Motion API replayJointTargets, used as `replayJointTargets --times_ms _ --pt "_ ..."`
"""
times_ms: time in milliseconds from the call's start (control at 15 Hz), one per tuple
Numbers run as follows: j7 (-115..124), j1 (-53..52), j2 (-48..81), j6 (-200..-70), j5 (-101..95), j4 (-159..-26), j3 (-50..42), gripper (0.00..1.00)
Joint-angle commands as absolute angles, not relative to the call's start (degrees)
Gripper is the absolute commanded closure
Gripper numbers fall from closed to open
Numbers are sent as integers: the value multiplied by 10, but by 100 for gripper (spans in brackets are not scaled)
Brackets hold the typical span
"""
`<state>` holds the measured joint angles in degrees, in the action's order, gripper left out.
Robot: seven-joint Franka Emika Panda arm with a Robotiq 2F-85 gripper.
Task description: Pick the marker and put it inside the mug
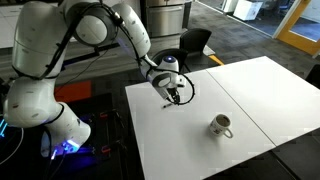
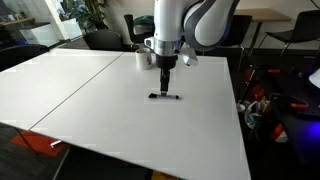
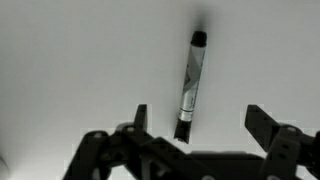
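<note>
Next, my gripper moves down around the black near end (image 3: 186, 112) of the marker (image 3: 191, 85) and closes, as it lies flat, that end still below my open fingers.
The marker (image 3: 191, 85) is a thin black stick with a silvery band, lying flat on the white table. It also shows in both exterior views (image 2: 165, 96) (image 1: 171, 105). My gripper (image 3: 198, 120) hovers just above it, open and empty, with the marker's near end between the two fingers. In an exterior view the gripper (image 2: 165, 72) points straight down over the marker. The whitish-grey mug (image 1: 221, 125) stands upright well away from the gripper; in an exterior view it sits behind the gripper, partly hidden (image 2: 143, 57).
The white table (image 1: 250, 95) is made of two panels with a seam. Black office chairs (image 1: 195, 43) stand beyond its far edge. The robot base and cables sit off the table's side (image 1: 60, 130).
</note>
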<state>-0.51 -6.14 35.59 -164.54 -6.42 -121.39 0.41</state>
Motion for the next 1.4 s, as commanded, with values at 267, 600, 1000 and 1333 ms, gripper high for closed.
replayJointTargets --times_ms 267,600,1000,1333 --pt "-5 -57 400 -1645 -55 -1172 9 0" --pt "-7 -56 416 -1639 -55 -1157 11 23" --pt "-10 -54 436 -1629 -54 -1129 13 19" --pt "-11 -54 449 -1626 -54 -1112 14 67"
